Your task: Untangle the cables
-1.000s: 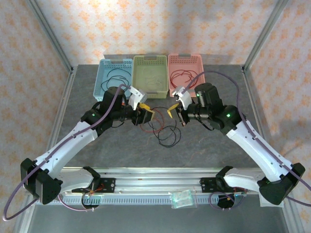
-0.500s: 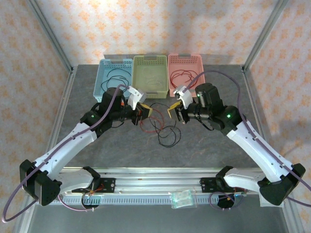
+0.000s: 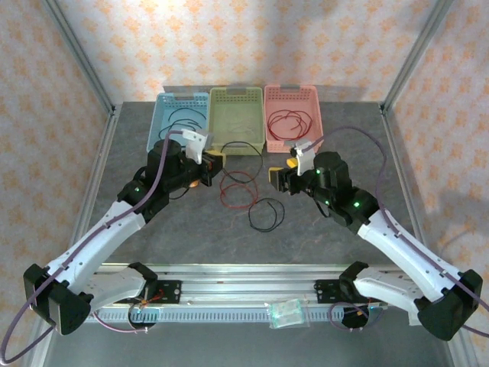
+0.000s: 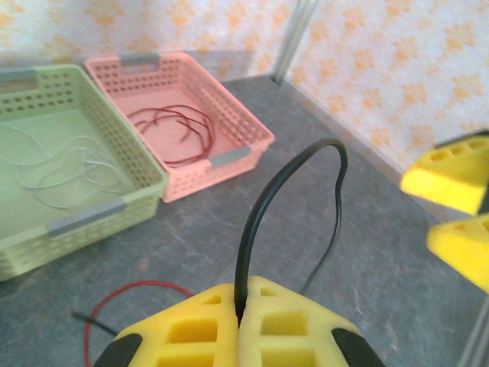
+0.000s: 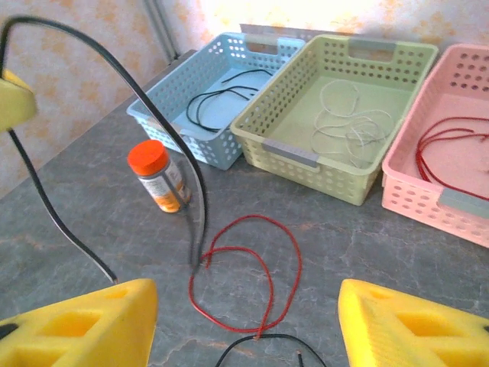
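Note:
The robot's left gripper will carry the black cable it is holding outward over the blue basket and let go of it inside, where a black cable already lies.
My left gripper [image 4: 243,325] is shut on a black cable [image 4: 283,183] that arcs up out of its yellow fingers and drops to the table. From above, the left gripper [image 3: 212,165] sits in front of the blue basket, and the held cable [image 3: 244,144] curves right from it. A dark red cable [image 5: 263,267] lies looped on the table between the arms, also seen as a red loop [image 3: 238,189] from above. A second black loop [image 3: 266,215] lies just nearer, touching the red one. My right gripper [image 5: 248,325] stands open above the red cable, holding nothing.
Three baskets line the far side: blue [image 3: 157,126] with a black cable, green [image 3: 238,93] with white wire, pink [image 3: 290,91] with a red cable. A small orange-capped bottle [image 5: 160,177] stands on the table by the held cable. Frame posts border the table.
The left gripper has shut on the black cable and drawn it back to the left and farther away. The right gripper has opened and pulled back to the right.

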`<state>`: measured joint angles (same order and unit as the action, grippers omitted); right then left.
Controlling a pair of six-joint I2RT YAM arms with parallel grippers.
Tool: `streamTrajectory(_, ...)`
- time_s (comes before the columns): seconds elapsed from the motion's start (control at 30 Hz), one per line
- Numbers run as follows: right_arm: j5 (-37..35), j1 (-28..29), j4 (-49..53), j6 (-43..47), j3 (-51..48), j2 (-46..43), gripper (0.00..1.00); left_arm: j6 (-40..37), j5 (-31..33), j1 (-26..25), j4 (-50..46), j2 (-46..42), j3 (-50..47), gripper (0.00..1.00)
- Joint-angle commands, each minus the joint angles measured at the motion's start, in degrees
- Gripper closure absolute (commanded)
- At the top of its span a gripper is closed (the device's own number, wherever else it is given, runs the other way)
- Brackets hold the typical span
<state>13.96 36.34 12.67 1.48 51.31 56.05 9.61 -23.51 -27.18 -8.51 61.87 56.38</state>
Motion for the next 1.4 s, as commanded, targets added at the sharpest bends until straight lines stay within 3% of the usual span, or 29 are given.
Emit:
streamTrajectory(0.0,-4.5,0.1,-6.9,-3.4,-2.7,-1.3,0.35,2.6,5.7,1.9,3.9,0.9,3.5,1.0)
streamTrajectory(0.37,-4.8,1.5,-12.5,-9.7,-10.3,-0.1,0.35,8.1,14.3,11.3,6.3,8.1,11.3,1.0)
streamTrajectory(0.67,-14.3,11.1,-17.1,-13.0,-12.5,2.1,0.35,12.2,16.9,17.9,9.2,15.9,15.9,1.0)
streamTrajectory(0.93,-20.8,19.0,-25.9,-13.7,-12.0,5.1,0.35,18.2,13.0,23.9,13.9,24.0,18.3,1.0)
streamTrajectory(1.37,-22.4,20.8,-24.8,-13.4,-9.8,6.6,0.34,23.6,10.3,27.6,8.6,42.6,29.3,1.0)
